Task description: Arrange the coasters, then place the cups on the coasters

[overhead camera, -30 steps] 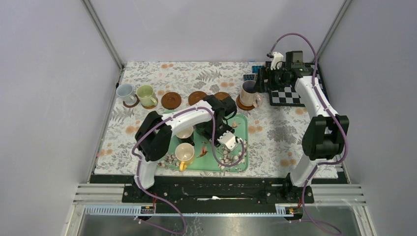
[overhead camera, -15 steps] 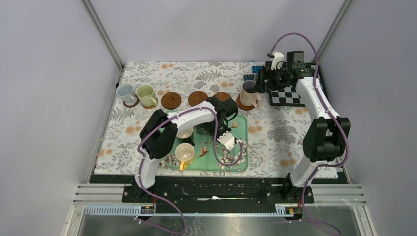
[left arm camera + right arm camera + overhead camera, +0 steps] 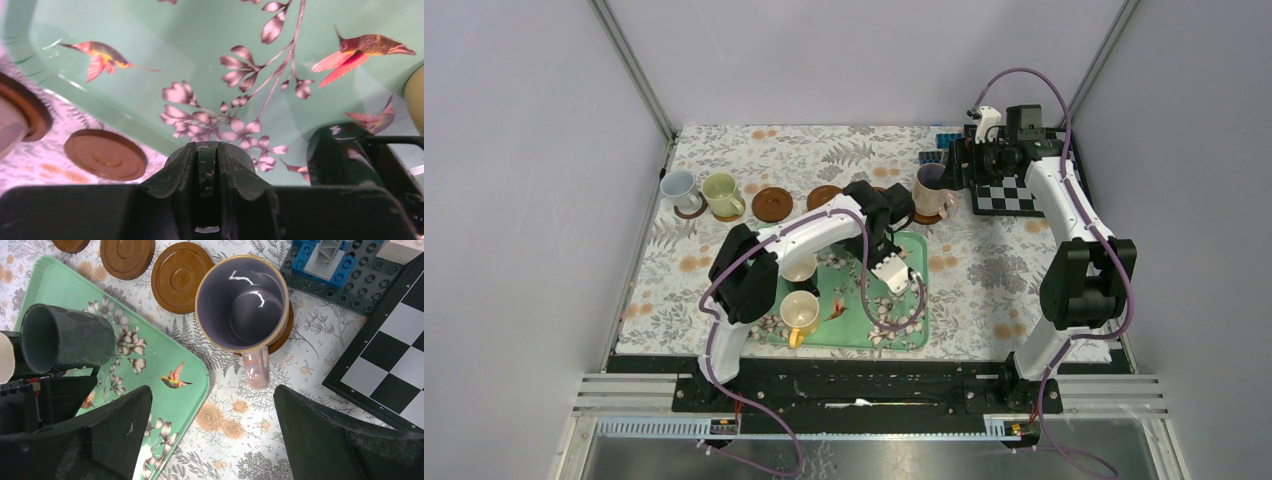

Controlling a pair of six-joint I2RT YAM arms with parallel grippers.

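My left gripper should next go outward and left in the top view, then down onto the coaster (image 3: 773, 204) beside the olive cup, as it is bare.
My left gripper (image 3: 207, 160) is shut on the dark green cup (image 3: 65, 337), which hangs tilted over the far part of the green floral tray (image 3: 904, 330). The black cup with the cream inside (image 3: 801, 268) and the yellow cup (image 3: 801, 312) stand on the tray. The pale blue cup (image 3: 678, 186) and the olive cup (image 3: 720, 193) sit on coasters at the back left. Bare coasters (image 3: 182, 277) (image 3: 127, 257) lie in the row. The pinkish cup (image 3: 242, 301) with the purple inside stands on a coaster (image 3: 284, 337). My right gripper (image 3: 212, 435) hangs open above the cloth beside that cup's handle.
A black-and-white chequered board (image 3: 1009, 195) and a plate of blue and grey building blocks (image 3: 330, 265) lie at the back right. A floral cloth (image 3: 984, 270) covers the table. Grey walls stand close on both sides.
My left gripper has shut on the dark green cup, lifted it off the tray and carried it back toward the coaster row. The right arm has stayed still.
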